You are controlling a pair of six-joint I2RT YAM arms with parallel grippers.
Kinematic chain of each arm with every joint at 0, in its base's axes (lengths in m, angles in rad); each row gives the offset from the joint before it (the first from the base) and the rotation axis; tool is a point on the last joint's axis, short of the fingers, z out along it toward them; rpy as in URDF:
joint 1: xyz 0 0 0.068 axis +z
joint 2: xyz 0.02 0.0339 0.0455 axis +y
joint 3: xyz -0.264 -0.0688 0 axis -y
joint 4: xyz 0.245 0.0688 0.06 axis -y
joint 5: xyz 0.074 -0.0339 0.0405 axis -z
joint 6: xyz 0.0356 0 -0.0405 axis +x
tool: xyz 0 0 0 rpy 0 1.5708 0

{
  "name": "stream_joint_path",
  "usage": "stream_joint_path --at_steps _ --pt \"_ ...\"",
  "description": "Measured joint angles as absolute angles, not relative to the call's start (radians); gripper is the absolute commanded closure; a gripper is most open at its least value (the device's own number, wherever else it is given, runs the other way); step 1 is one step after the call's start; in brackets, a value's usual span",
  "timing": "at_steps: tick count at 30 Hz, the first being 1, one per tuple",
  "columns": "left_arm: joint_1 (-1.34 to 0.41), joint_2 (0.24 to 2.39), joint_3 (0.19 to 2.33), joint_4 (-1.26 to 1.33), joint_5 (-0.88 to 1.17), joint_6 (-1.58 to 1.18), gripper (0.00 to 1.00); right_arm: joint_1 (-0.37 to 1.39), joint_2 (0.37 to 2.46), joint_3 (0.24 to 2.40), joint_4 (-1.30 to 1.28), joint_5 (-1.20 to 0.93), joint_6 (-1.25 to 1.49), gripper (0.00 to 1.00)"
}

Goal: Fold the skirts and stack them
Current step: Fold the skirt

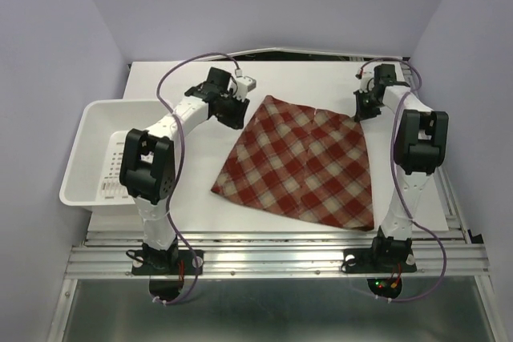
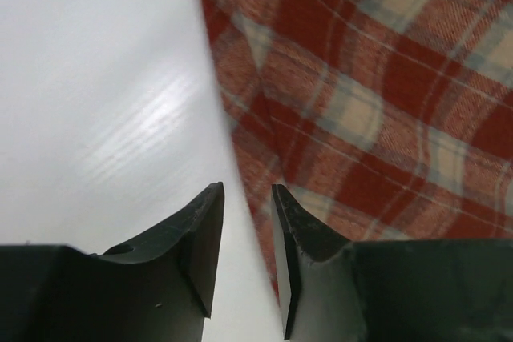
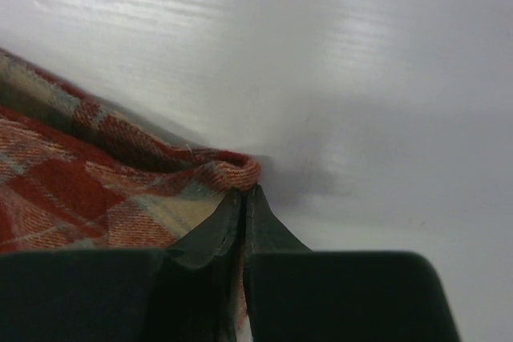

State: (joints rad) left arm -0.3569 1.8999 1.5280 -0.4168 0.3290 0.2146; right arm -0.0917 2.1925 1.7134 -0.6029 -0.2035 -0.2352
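Note:
My right gripper moves back along the skirt's long side edge [image 1: 361, 167] next and releases the skirt's bunched corner, as that edge runs back from the gripper toward the rails.
One red, maroon and cream plaid skirt [image 1: 304, 162] lies spread flat on the white table, narrow end at the back. My left gripper [image 1: 234, 115] is open at the skirt's left edge, short of the back corner; in the left wrist view [image 2: 247, 198] its jaws straddle the cloth's edge [image 2: 240, 158], one finger on the table, one over the plaid. My right gripper [image 1: 362, 111] is at the back right corner. In the right wrist view [image 3: 244, 194] its jaws are shut on the skirt's bunched corner [image 3: 228, 172].
A white perforated plastic basket [image 1: 96, 150] stands at the left of the table, beside the left arm. The table's near edge meets metal rails [image 1: 272, 258]. Purple walls close in on the left, back and right.

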Motion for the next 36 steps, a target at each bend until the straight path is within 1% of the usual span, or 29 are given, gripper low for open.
stream_joint_path --at_steps 6,10,14,17,19,20,21,22,23,24,25,26,28,29,30,31,33,34,36 --pt "-0.414 1.901 1.373 -0.523 0.37 0.27 0.64 -0.092 2.106 1.59 -0.599 -0.158 -0.274 0.99" --pt "-0.413 1.95 1.353 -0.563 0.34 0.272 0.67 -0.092 2.087 1.557 -0.589 -0.144 -0.301 0.99" --pt "-0.4 2.004 1.428 -0.589 0.296 0.268 0.67 -0.092 2.051 1.507 -0.592 -0.138 -0.347 0.99" --pt "-0.384 2.106 1.592 -0.638 0.27 0.262 0.7 -0.092 2.01 1.454 -0.624 -0.142 -0.407 0.99" --pt "-0.364 2.244 1.818 -0.692 0.251 0.257 0.71 -0.092 1.99 1.433 -0.664 -0.176 -0.445 0.87" --pt "-0.358 2.307 1.934 -0.693 0.237 0.256 0.71 -0.092 1.98 1.424 -0.701 -0.194 -0.469 0.76" --pt "-0.347 2.39 2.061 -0.693 0.233 0.256 0.7 -0.092 1.976 1.421 -0.721 -0.216 -0.486 0.5" --pt "-0.342 2.434 2.142 -0.703 0.222 0.258 0.67 -0.093 1.973 1.419 -0.768 -0.253 -0.507 0.44" --pt "-0.338 2.496 2.252 -0.714 0.206 0.262 0.65 -0.094 1.971 1.416 -0.811 -0.287 -0.532 0.43" --pt "-0.336 2.558 2.352 -0.707 0.196 0.266 0.62 -0.097 1.971 1.412 -0.874 -0.349 -0.576 0.42" --pt "-0.333 2.591 2.41 -0.696 0.183 0.272 0.59 -0.098 1.971 1.411 -0.937 -0.397 -0.608 0.42" --pt "-0.331 2.605 2.429 -0.68 0.173 0.278 0.54 -0.099 1.971 1.411 -0.985 -0.435 -0.622 0.42" --pt "-0.327 2.596 2.404 -0.65 0.163 0.286 0.5 -0.098 1.958 1.411 -1.055 -0.492 -0.628 0.43" --pt "-0.325 2.568 2.349 -0.616 0.165 0.29 0.45 -0.097 1.943 1.416 -1.072 -0.513 -0.626 0.44" --pt "-0.324 2.533 2.292 -0.587 0.165 0.291 0.44 -0.097 1.931 1.426 -1.081 -0.53 -0.615 0.46" --pt "-0.323 2.503 2.241 -0.57 0.167 0.293 0.43 -0.098 1.919 1.46 -1.09 -0.548 -0.6 0.49" --pt "-0.323 2.403 2.103 -0.534 0.19 0.293 0.43 -0.101 1.91 1.516 -1.075 -0.568 -0.573 0.52" --pt "-0.323 2.355 2.047 -0.524 0.209 0.291 0.43 -0.104 1.909 1.562 -1.045 -0.594 -0.541 0.56" --pt "-0.323 2.26 1.973 -0.519 0.25 0.285 0.43 -0.103 1.912 1.613 -1.008 -0.629 -0.509 0.59"
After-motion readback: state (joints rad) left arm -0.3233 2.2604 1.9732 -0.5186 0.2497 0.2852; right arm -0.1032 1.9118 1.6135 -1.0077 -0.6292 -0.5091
